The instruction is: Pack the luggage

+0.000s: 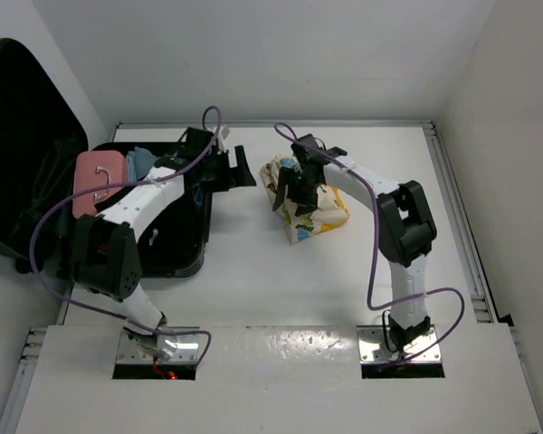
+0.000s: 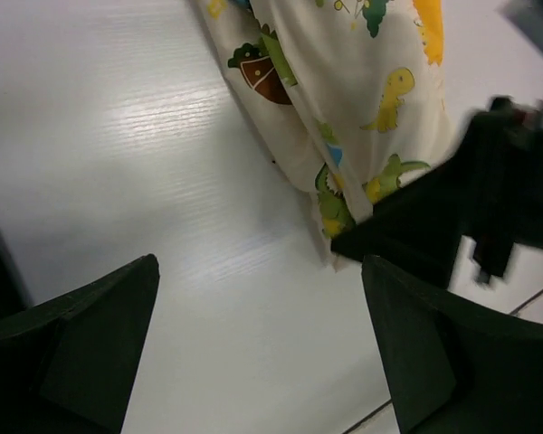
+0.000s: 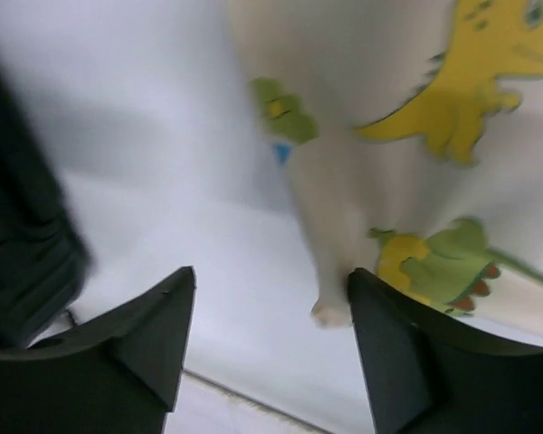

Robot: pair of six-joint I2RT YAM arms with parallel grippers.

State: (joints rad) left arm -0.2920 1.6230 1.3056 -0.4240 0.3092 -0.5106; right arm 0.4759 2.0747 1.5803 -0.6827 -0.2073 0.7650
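The cream cloth's folded edge lies below my left gripper, to its right in the top view. My fingers have bare table between them and should cross and lower onto it.
The luggage (image 1: 27, 154) lies open at the left, its lid raised against the wall and its base (image 1: 183, 258) on the table. Inside it are a pink handled case (image 1: 100, 181) and some blue cloth (image 1: 143, 161). A folded cream cloth printed with dinosaurs (image 1: 319, 213) lies mid-table. My left gripper (image 1: 240, 170) hovers open between the luggage and the cloth, with bare table between its fingers (image 2: 260, 262). My right gripper (image 1: 288, 192) stands open at the cloth's left edge (image 3: 271, 271); a cloth corner (image 3: 330, 312) hangs just beside its right finger (image 3: 389, 353).
The white table (image 1: 253, 289) has a raised rim at the back and right. White walls close in at the back, left and right. From the left wrist view, the right gripper's black body (image 2: 452, 217) sits against the dinosaur cloth (image 2: 344, 99).
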